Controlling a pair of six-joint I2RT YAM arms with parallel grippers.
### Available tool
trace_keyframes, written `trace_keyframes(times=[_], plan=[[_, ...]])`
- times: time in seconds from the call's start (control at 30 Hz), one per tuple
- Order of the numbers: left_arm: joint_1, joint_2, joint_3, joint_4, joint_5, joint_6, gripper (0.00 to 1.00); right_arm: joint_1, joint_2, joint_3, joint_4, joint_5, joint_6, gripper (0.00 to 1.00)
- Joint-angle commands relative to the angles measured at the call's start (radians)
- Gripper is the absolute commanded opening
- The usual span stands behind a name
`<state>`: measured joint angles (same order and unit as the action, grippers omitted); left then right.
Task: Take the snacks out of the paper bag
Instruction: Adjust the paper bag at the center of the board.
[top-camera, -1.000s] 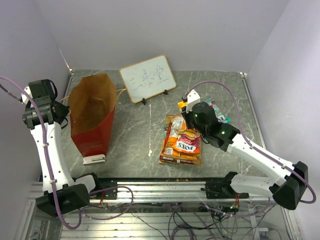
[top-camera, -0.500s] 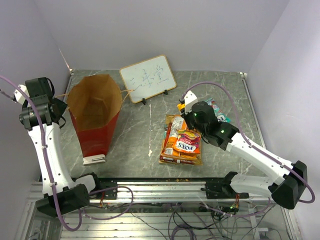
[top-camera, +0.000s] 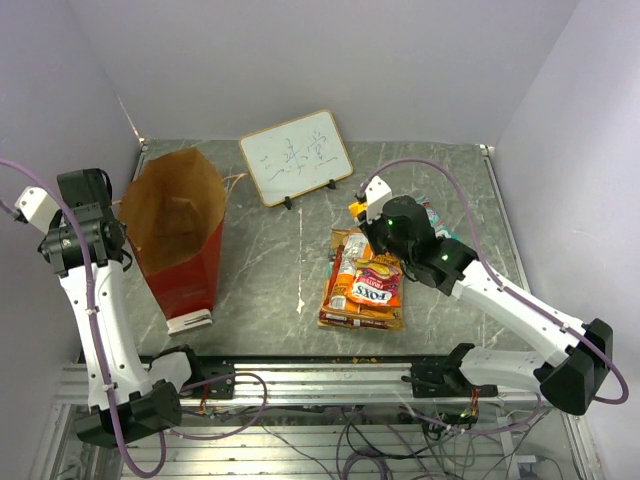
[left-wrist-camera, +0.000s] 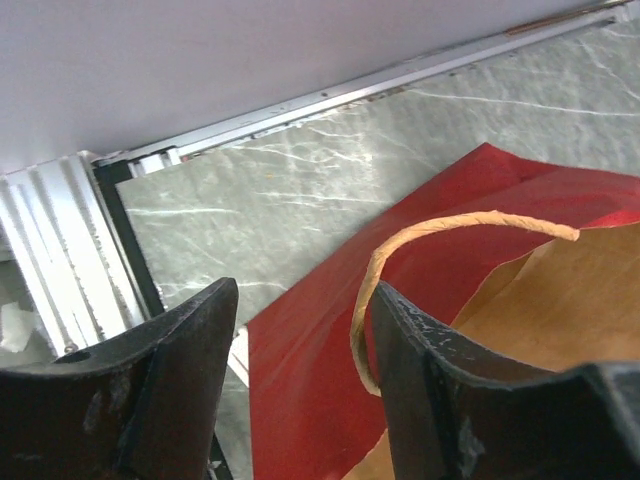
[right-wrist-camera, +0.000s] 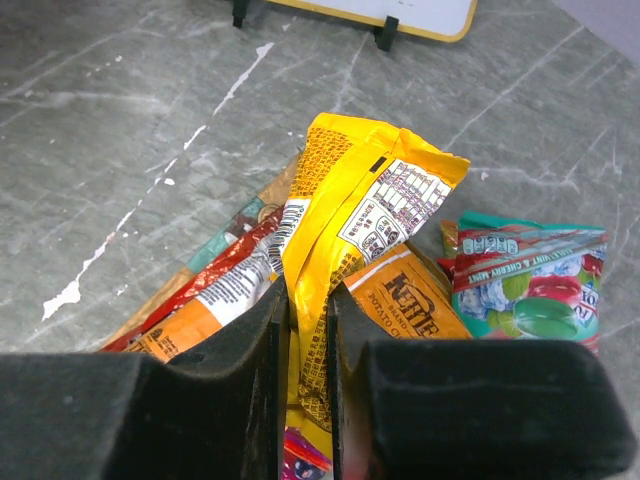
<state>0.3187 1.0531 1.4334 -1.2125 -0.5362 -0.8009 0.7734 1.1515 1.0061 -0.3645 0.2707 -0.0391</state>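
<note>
Next, my right gripper brings its fingers back and down to free the yellow packet (right-wrist-camera: 360, 190) among other snacks, since the pile's far part (right-wrist-camera: 408, 297) lies below and back.
The paper bag (top-camera: 180, 225), red outside and brown inside, stands open at the left and leans toward my left arm. My left gripper (top-camera: 118, 215) is open at the bag's rim. In the left wrist view its jaws (left-wrist-camera: 305, 295) straddle the red wall (left-wrist-camera: 320, 380), with the loop handle (left-wrist-camera: 400, 250) against the right finger. My right gripper (top-camera: 368, 220) is shut on a yellow packet (right-wrist-camera: 360, 190) and holds it just above the pile of snacks (top-camera: 362, 285). The pile holds a red FOX'S packet (top-camera: 375, 285), an orange Kettle packet (right-wrist-camera: 410, 305) and a teal packet (right-wrist-camera: 530, 290).
A white framed writing board (top-camera: 296, 156) stands at the back centre; its feet show in the right wrist view (right-wrist-camera: 385, 30). A small white piece (top-camera: 188, 320) lies at the bag's foot. The side walls close in on left and right.
My left arm has drawn toward the near left and the bag has tipped and shifted that way. My right gripper has moved a little back and left with the yellow packet.
</note>
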Motion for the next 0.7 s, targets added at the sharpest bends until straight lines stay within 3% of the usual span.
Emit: trace_keyframes(times=[0.0, 0.3, 0.43, 0.53, 0.67], plan=[[-0.008, -0.025, -0.044, -0.056, -0.112, -0.023, 0.69, -0.005, 0.004, 0.041, 0.011, -0.040, 0.025, 0.00], [-0.001, -0.008, 0.027, -0.127, -0.201, -0.057, 0.84, -0.004, 0.009, 0.040, 0.006, -0.096, 0.054, 0.00], [0.000, -0.005, 0.085, -0.166, -0.217, -0.076, 0.87, -0.005, 0.013, 0.046, 0.007, -0.091, 0.033, 0.00], [-0.001, -0.030, 0.107, -0.137, -0.186, -0.058, 0.96, -0.005, 0.012, 0.038, 0.010, -0.087, 0.025, 0.00], [-0.001, -0.053, 0.103, -0.083, -0.110, -0.037, 1.00, -0.005, 0.008, 0.022, 0.013, -0.090, 0.033, 0.00]])
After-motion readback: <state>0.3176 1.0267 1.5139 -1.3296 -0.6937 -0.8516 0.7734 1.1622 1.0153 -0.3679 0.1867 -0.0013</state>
